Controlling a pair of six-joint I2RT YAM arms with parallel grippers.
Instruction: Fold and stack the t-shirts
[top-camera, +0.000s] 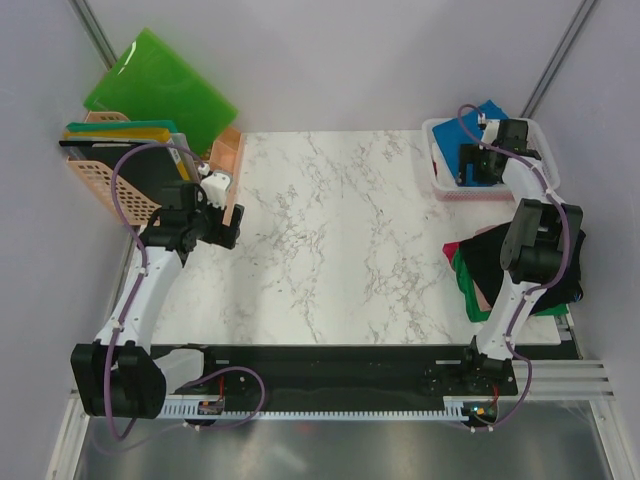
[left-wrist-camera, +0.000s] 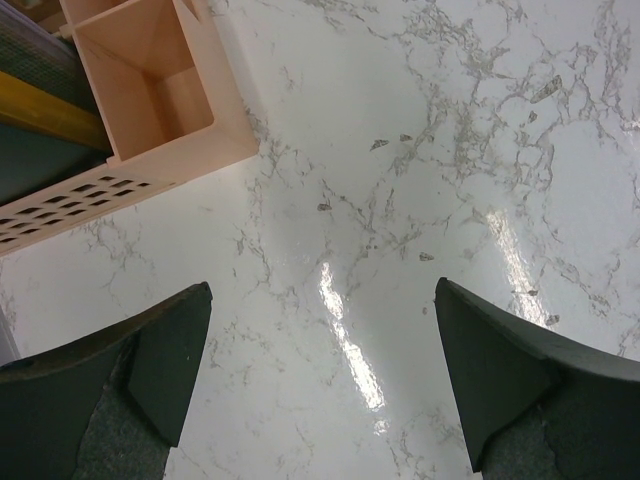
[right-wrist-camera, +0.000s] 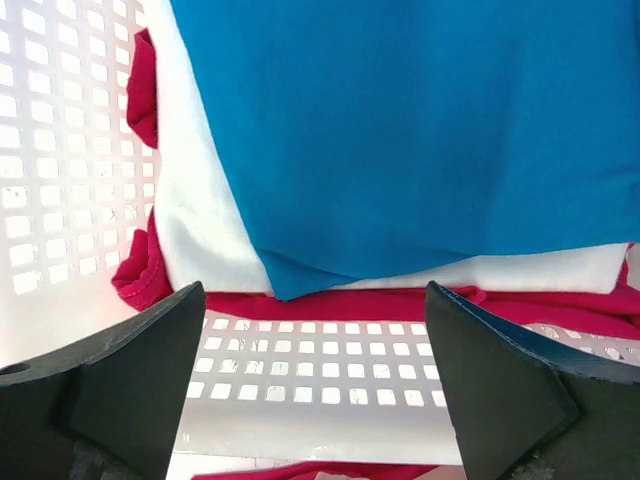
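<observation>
The cloth lies below and ahead of my right gripper's open fingers. I next need to move that gripper outward and slightly down, and close it on the blue t-shirt (right-wrist-camera: 306, 262), past its near corner.
A bright blue t-shirt (right-wrist-camera: 420, 130) lies on top in the white lattice basket (right-wrist-camera: 320, 370), over a white t-shirt (right-wrist-camera: 200, 235) and a red t-shirt (right-wrist-camera: 140, 285). My right gripper (right-wrist-camera: 315, 292) hangs open just above the basket's near wall, nothing between its fingers. From above, this gripper (top-camera: 478, 165) is over the basket (top-camera: 440, 190) at the back right, with the blue t-shirt (top-camera: 490, 112) showing past it. A loose pile with a black t-shirt (top-camera: 485, 255), green cloth (top-camera: 465, 288) and red cloth (top-camera: 452, 250) lies under the right arm. My left gripper (left-wrist-camera: 322, 288) is open over bare marble.
Green plastic folders (top-camera: 160, 85) lean at the back left beside a pink lattice crate (top-camera: 100, 185) holding more folders. A pink open box (left-wrist-camera: 150, 100) stands close to the left gripper (top-camera: 228, 222). The marble tabletop (top-camera: 340, 240) spans the middle.
</observation>
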